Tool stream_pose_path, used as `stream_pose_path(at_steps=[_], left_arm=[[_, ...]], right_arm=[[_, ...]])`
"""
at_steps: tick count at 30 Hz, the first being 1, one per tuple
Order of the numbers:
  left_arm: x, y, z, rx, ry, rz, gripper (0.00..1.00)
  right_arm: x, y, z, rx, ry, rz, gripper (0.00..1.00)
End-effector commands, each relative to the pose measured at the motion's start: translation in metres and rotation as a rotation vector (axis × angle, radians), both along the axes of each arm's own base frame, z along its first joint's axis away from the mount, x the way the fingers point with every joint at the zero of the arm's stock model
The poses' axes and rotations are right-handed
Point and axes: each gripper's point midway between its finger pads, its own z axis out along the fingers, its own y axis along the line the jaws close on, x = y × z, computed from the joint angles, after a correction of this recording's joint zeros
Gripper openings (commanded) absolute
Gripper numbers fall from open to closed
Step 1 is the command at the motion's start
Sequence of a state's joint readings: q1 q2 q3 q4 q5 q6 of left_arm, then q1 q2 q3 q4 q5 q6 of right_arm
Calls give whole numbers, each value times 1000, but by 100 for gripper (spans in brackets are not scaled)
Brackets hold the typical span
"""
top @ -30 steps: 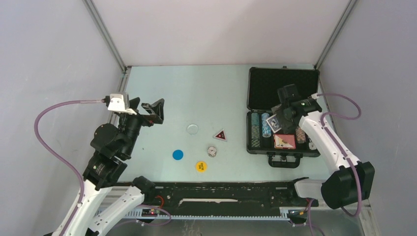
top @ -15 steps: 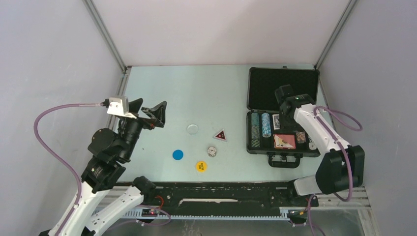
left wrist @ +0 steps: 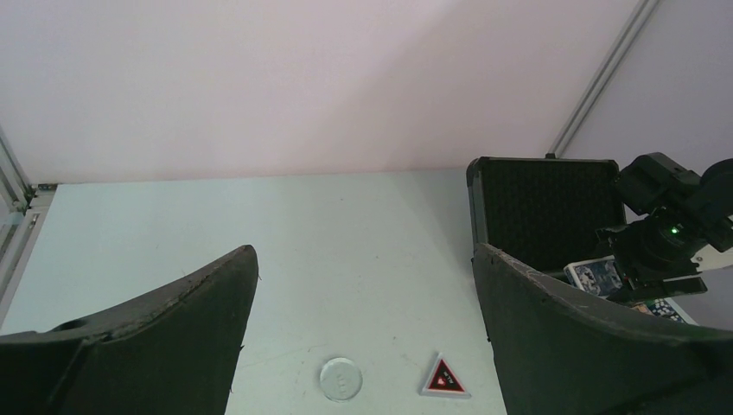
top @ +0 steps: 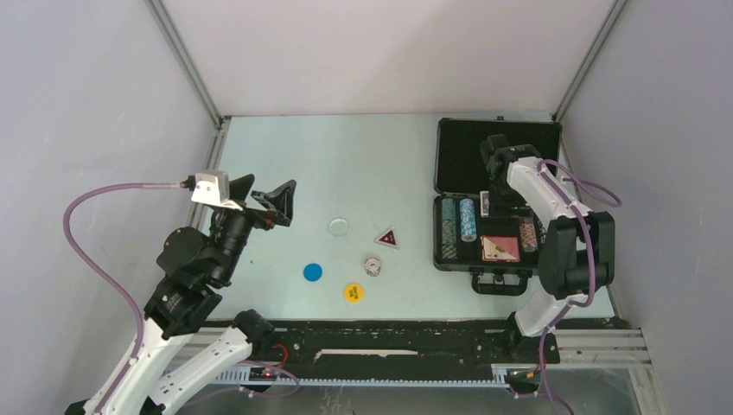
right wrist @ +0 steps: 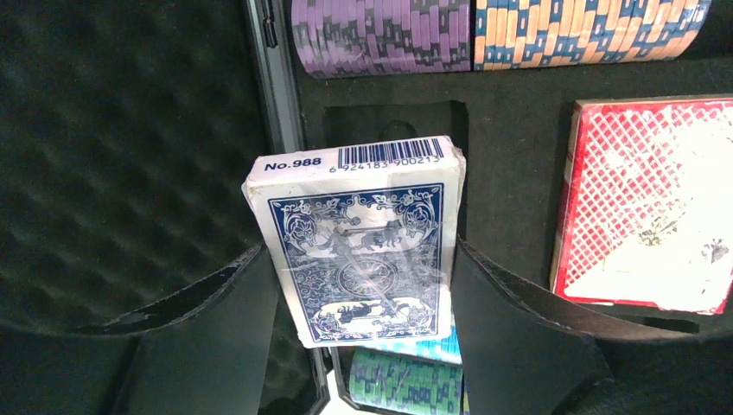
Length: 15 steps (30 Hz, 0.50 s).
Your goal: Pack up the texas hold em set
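The right gripper eases down toward the purple chips next. It releases the blue deck in the empty foam slot (right wrist: 395,124) beside the red deck (right wrist: 648,199), since that slot lies below.
The black case (top: 497,143) lies open at the right; its tray holds chip rows (top: 458,223) and a red deck (top: 500,249). My right gripper (top: 493,192) is over the tray, shut on a blue card deck (top: 486,206). In the right wrist view the blue deck (right wrist: 363,225) sits tilted between my fingers (right wrist: 519,328) over an empty foam slot (right wrist: 393,121), beside the red deck (right wrist: 648,199). My left gripper (top: 266,197) is open and empty, raised over the table's left. In its own view the left gripper (left wrist: 365,259) frames a clear button (left wrist: 340,379) and a red triangle button (left wrist: 444,378).
Loose on the table lie a clear round button (top: 339,226), a red triangle (top: 387,238), a small silver disc (top: 372,265), a blue disc (top: 312,271) and a yellow disc (top: 353,293). Purple (right wrist: 380,35), orange (right wrist: 588,30) and green (right wrist: 406,380) chip rows surround the slot.
My right arm lowered its gripper over the tray's empty slot with the blue deck still held. My left gripper drifted slightly right.
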<state>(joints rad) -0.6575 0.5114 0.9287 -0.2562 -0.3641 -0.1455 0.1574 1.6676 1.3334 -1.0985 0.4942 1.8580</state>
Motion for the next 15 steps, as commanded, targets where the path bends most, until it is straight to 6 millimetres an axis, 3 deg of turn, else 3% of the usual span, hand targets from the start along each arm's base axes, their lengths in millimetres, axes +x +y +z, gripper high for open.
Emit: stream_pose_path(at_steps=[1,7,15], left_arm=[[2,2,1,12,-18,17,100],[1,2,1,12,-20,16,100],[1,1,1,14,-20,12,100]], right_arm=[[8,-13,6,-19,-24,-62,22],[24,-4,-9,28,-8,29,22],[18,-7,-19,49,35,53,21]])
